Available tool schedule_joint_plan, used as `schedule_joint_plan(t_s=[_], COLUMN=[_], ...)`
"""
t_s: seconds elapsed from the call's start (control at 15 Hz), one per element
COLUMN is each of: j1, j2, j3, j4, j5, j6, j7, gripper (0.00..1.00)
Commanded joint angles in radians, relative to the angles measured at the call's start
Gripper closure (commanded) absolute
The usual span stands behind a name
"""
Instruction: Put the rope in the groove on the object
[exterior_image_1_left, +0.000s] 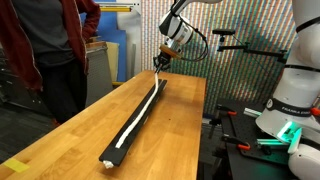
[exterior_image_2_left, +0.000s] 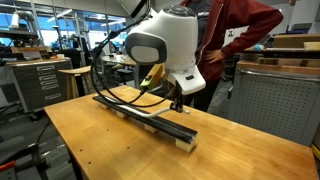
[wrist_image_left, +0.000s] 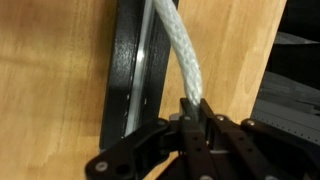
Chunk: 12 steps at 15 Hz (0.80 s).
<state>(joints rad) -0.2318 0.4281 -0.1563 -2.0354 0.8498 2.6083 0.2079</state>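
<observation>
I will move my gripper sideways and down onto the bare groove next and release the rope there. The groove is below my gripper, to its left in the wrist view.
The long black bar (exterior_image_1_left: 138, 115) lies lengthwise on the wooden table; it shows in both exterior views (exterior_image_2_left: 140, 115) and the wrist view (wrist_image_left: 130, 70). The white rope (exterior_image_1_left: 140, 118) lies along the bar's top face over most of its length. In the wrist view the rope (wrist_image_left: 180, 50) rises off the groove (wrist_image_left: 150, 60) and curves to my gripper (wrist_image_left: 192, 108), which is shut on the rope's end. The gripper (exterior_image_1_left: 160, 62) hovers just above the bar's far end; in an exterior view it is near the bar's near end (exterior_image_2_left: 178, 105).
A person in a red jacket (exterior_image_1_left: 45, 40) stands beside the table (exterior_image_1_left: 60, 140). My own base (exterior_image_1_left: 290, 100) and dark equipment stand past the table's other side. The wooden table edge (wrist_image_left: 265, 60) is close to the bar's end.
</observation>
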Motion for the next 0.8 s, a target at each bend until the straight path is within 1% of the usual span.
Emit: schedule_joint_plan(t_s=[0.0,0.4,0.73], j1=[0.004,-0.006,0.013], j2=[0.06,0.114,0.142], j3=[-0.013,-0.018,-0.03], j4=[0.062,0.065,0.062], j5=[-0.049,-0.072,-0.113], j6=[0.004,0.007,0.02], j7=[0.043,0.06,0.112], gripper=[0.97,0.97,0.97])
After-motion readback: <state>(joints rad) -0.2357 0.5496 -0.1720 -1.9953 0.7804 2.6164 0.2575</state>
